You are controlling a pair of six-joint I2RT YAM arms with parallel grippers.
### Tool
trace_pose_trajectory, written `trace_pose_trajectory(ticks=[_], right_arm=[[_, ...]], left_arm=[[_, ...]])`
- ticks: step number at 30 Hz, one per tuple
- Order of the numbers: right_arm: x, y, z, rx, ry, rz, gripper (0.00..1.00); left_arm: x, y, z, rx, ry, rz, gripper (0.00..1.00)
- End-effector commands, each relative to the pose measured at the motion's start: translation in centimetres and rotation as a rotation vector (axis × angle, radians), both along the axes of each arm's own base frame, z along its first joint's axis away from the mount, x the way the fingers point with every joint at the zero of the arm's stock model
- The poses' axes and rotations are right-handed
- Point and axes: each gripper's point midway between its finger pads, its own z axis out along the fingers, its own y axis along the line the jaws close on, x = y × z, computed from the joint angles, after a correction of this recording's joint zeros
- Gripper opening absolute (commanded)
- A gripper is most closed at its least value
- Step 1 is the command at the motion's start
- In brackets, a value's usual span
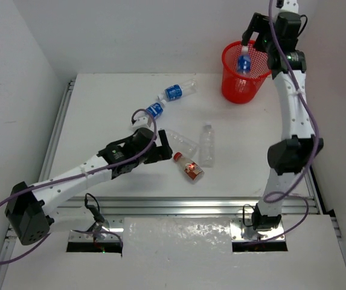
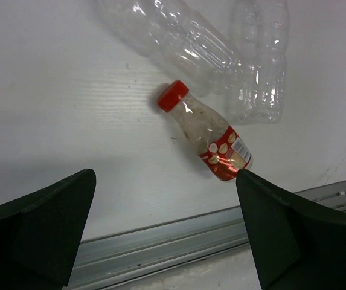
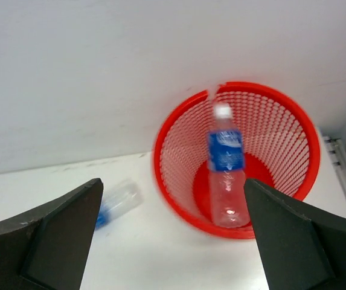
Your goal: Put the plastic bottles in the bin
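Note:
My right gripper needs to swing its empty fingers back and to the left in the top view to close on the bottle's red cap.
The red mesh bin (image 1: pixel 238 90) stands at the far right; a blue-label bottle (image 1: pixel 243 63) is inside it, cap up, also in the right wrist view (image 3: pixel 226 163) within the bin's wall (image 3: pixel 281 127). My right gripper (image 1: pixel 252 30) (image 3: pixel 173 184) hovers above the bin, open and empty. On the table lie two blue-label bottles (image 1: pixel 177 91) (image 1: pixel 151 112), two plain clear bottles (image 1: pixel 206 145) (image 1: pixel 182 140) and the red-capped bottle (image 1: pixel 189 167) (image 2: pixel 206 133). My left gripper (image 1: pixel 163 148) (image 2: pixel 164 178) is open and empty, just left of the red-capped bottle.
A metal rail (image 1: pixel 179 205) (image 2: pixel 191 232) runs along the table's near edge. White walls close in at the back and left. The two plain bottles (image 2: pixel 179 36) (image 2: pixel 258 60) lie touching just beyond the red-capped one. One blue-label bottle (image 3: pixel 115 202) lies left of the bin.

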Motion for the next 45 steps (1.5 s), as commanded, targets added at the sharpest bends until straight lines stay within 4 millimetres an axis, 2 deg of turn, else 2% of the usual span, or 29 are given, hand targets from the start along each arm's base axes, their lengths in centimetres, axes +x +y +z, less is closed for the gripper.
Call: trace_pose_trajectory(ticks=[1, 2, 5, 6, 7, 9, 10, 11, 12, 13, 14, 15, 16, 18, 26, 27, 29, 30, 31, 33, 34, 35, 36, 37, 39, 40, 41, 44, 45], right_arm=[[-6.6, 3.5, -0.3, 0.099, 0.110, 0.145, 0.99], [-8.2, 5.4, -1.3, 0.139, 0.150, 0.201, 0.99], [-13.9, 8.6, -5.0, 0.138, 0.244, 0.243, 0.99], [-15.4, 8.7, -8.3, 0.122, 0.319, 0.225, 0.99], [-17.3, 8.7, -7.3, 0.114, 0.291, 0.222, 0.99], [-20.3, 8.7, -9.6, 0.119, 0.329, 0.215, 0.99], [-20.6, 8.8, -11.4, 0.122, 0.366, 0.212, 0.99], [-22.0, 8.6, -10.8, 0.130, 0.334, 0.214, 0.99], [-22.9, 8.6, -11.3, 0.135, 0.336, 0.218, 0.99], [-23.9, 8.5, -13.2, 0.137, 0.368, 0.220, 0.99], [-25.1, 8.4, -12.8, 0.145, 0.344, 0.228, 0.99], [-26.0, 8.6, -14.4, 0.152, 0.370, 0.239, 0.99], [-26.9, 8.6, -13.8, 0.159, 0.343, 0.253, 0.99], [-28.0, 9.0, -15.2, 0.174, 0.364, 0.280, 0.99], [-30.0, 9.2, -15.6, 0.179, 0.358, 0.315, 0.99], [-30.0, 9.4, -15.5, 0.185, 0.353, 0.322, 0.99], [-30.3, 10.0, -15.5, 0.203, 0.350, 0.360, 0.99], [-30.4, 10.2, -15.5, 0.209, 0.351, 0.371, 0.99], [-30.6, 10.5, -15.6, 0.216, 0.358, 0.385, 0.99], [-30.9, 10.6, -15.5, 0.219, 0.350, 0.395, 0.99], [-31.0, 10.9, -15.6, 0.225, 0.351, 0.409, 0.99], [-31.1, 11.2, -15.8, 0.234, 0.349, 0.426, 0.99], [-31.3, 11.7, -15.8, 0.247, 0.346, 0.456, 0.99], [-32.2, 13.2, -16.0, 0.285, 0.362, 0.555, 0.99], [-32.7, 15.7, -15.2, 0.354, 0.331, 0.709, 0.99], [-33.5, 16.8, -15.9, 0.396, 0.349, 0.787, 0.99], [-34.6, 18.7, -14.3, 0.438, 0.299, 0.949, 0.99], [-36.3, 21.6, -14.1, 0.520, 0.293, 1.123, 0.99], [-36.3, 22.3, -14.3, 0.522, 0.292, 1.150, 0.99]], left_arm=[[0.1, -4.7, 1.1, -0.184, -0.002, 0.030, 1.00], [0.3, -5.3, 0.9, -0.193, -0.002, 0.047, 1.00], [0.3, -7.8, -0.1, -0.206, 0.044, 0.096, 1.00], [0.1, -8.4, -2.3, -0.155, 0.092, 0.107, 1.00], [0.5, -9.5, -1.8, -0.181, 0.106, 0.131, 1.00], [0.4, -11.1, -3.4, -0.144, 0.154, 0.151, 0.99], [0.4, -11.5, -3.9, -0.130, 0.157, 0.152, 0.99], [0.5, -11.9, -4.4, -0.114, 0.156, 0.157, 0.97], [0.5, -12.3, -4.9, -0.105, 0.160, 0.156, 0.96], [0.6, -12.6, -5.9, -0.092, 0.174, 0.167, 0.95], [0.9, -12.6, -6.3, -0.086, 0.170, 0.177, 0.95], [1.1, -12.7, -7.0, -0.082, 0.173, 0.189, 0.94], [1.2, -12.8, -7.4, -0.078, 0.173, 0.194, 0.95], [1.5, -13.2, -8.3, -0.064, 0.174, 0.191, 0.94], [1.8, -12.9, -12.9, -0.021, 0.223, 0.223, 0.91], [1.7, -12.4, -13.7, -0.017, 0.228, 0.235, 0.87], [2.1, -11.9, -14.1, -0.022, 0.200, 0.243, 0.68], [1.9, -11.5, -14.1, -0.017, 0.201, 0.255, 0.35], [1.8, -11.0, -13.3, -0.018, 0.187, 0.266, 0.25], [0.7, -9.4, -13.8, -0.009, 0.197, 0.287, 0.15], [0.3, -9.0, -12.3, -0.043, 0.180, 0.289, 0.10], [-0.9, -7.4, -13.3, -0.020, 0.195, 0.305, 0.04], [-1.3, -6.5, -12.9, -0.019, 0.182, 0.315, 0.00], [-2.5, -5.4, -12.1, -0.025, 0.172, 0.307, 0.00], [-3.3, -4.7, -10.5, -0.020, 0.118, 0.281, 0.00], [-3.7, -4.3, -8.7, -0.045, 0.082, 0.260, 0.00], [-3.8, -4.2, -7.7, -0.026, 0.044, 0.214, 0.00], [-4.5, -6.6, -3.1, -0.070, -0.085, -0.056, 0.00], [-4.3, -8.5, 1.0, -0.204, -0.197, -0.144, 0.00]])
